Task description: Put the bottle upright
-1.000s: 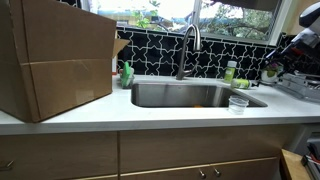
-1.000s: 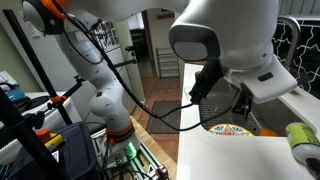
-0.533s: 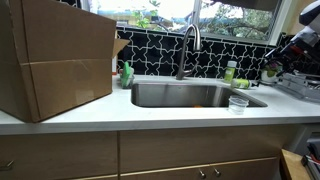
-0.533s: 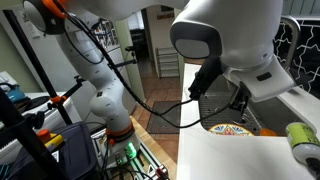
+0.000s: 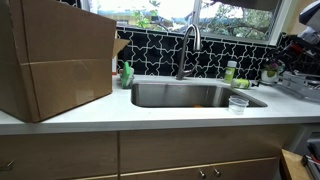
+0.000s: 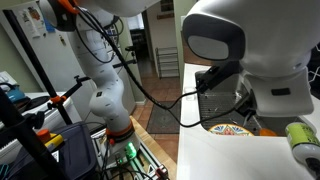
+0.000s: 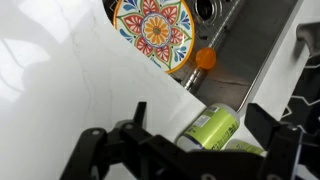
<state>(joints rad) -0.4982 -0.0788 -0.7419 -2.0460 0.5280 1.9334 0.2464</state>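
The bottle is lying on its side, so I will next turn my gripper and lower it to close at the green bottle's white end [image 6: 308, 155] [image 7: 186, 143] below it.
In the wrist view a small green bottle [image 7: 212, 128] with a printed label lies on its side on the white counter. It lies between the two dark fingers of my gripper [image 7: 200, 118], which is open and apart from it. Its top is black. A second green bottle [image 7: 246, 149] shows just beside it, partly hidden by a finger. In an exterior view a green bottle [image 6: 301, 140] lies at the right edge. In an exterior view a taller green bottle [image 5: 230, 71] stands upright behind the sink, with a green shape [image 5: 243, 83] low beside it.
A colourful patterned plate [image 7: 152, 28] lies in the steel sink [image 5: 190, 95], and an orange ball [image 7: 204, 58] is in the sink. A clear cup [image 5: 238, 102] stands at the sink's front corner. There is a large cardboard box [image 5: 55, 60], a dish-soap bottle [image 5: 127, 73] and a faucet [image 5: 187, 45].
The arm has shifted a little to the right in the close exterior view. The bottles, plate and cup have not moved.
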